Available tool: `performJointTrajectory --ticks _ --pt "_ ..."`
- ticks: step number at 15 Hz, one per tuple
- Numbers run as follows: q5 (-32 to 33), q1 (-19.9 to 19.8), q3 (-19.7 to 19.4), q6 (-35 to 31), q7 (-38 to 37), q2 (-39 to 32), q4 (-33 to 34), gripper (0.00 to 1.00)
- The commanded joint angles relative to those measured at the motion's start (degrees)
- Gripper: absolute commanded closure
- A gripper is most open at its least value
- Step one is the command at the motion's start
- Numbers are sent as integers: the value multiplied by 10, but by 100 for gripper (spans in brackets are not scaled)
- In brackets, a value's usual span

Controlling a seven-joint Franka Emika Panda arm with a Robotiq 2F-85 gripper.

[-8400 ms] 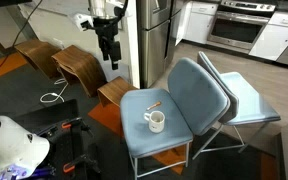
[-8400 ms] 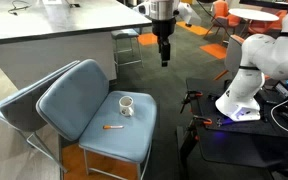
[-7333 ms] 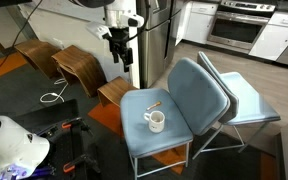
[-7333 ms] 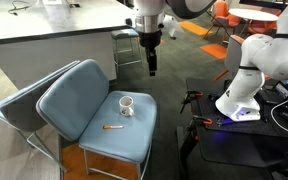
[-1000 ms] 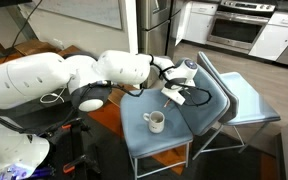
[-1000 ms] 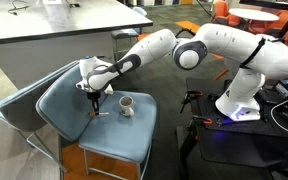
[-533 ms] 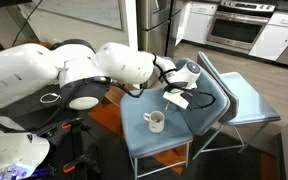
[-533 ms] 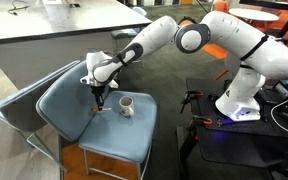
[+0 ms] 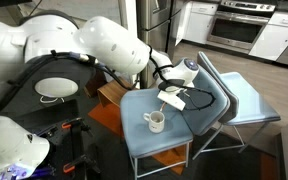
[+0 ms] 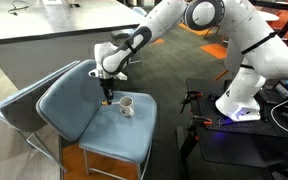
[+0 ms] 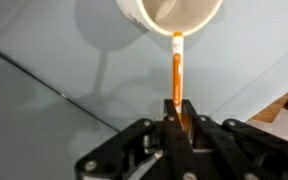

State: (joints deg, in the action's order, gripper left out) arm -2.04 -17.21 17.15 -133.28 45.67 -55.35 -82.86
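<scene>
My gripper will first lift the orange stick away from the chair's backrest and over the cup's opening, then lower and release the stick (image 11: 176,68).
My gripper (image 11: 178,108) is shut on a thin orange stick (image 11: 176,68), which lies roughly level, pointing out from the fingers. In the wrist view the stick's far tip reaches the rim of a white cup (image 11: 169,15). The cup (image 10: 127,105) stands on the seat of a blue-grey chair (image 10: 84,95). In both exterior views the gripper (image 10: 107,96) hovers just above the seat, close beside the cup (image 9: 156,121), with the gripper (image 9: 173,100) between cup and backrest.
A second blue chair (image 9: 246,100) stands behind the first. Wooden stools (image 9: 79,66) sit on the floor beyond. A white robot base (image 10: 242,95) is beside the chair, and a counter (image 10: 44,30) runs behind it.
The arm has come down to the seat and closed its gripper on the orange stick. The cup has not moved.
</scene>
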Motion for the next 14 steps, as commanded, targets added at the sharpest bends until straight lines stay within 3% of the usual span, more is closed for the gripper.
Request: performJointTrajectory --ticks 1,5,8,12,14 --pt "-29 -23 5 -58 40 99 -146 97" --pt "-68 -41 16 -105 82 183 -278 97" --pt "-100 -45 21 -150 126 206 -333 97" --pt "-116 -53 21 -218 164 205 -353 97" --pt "-111 -59 20 -222 172 199 -342 97"
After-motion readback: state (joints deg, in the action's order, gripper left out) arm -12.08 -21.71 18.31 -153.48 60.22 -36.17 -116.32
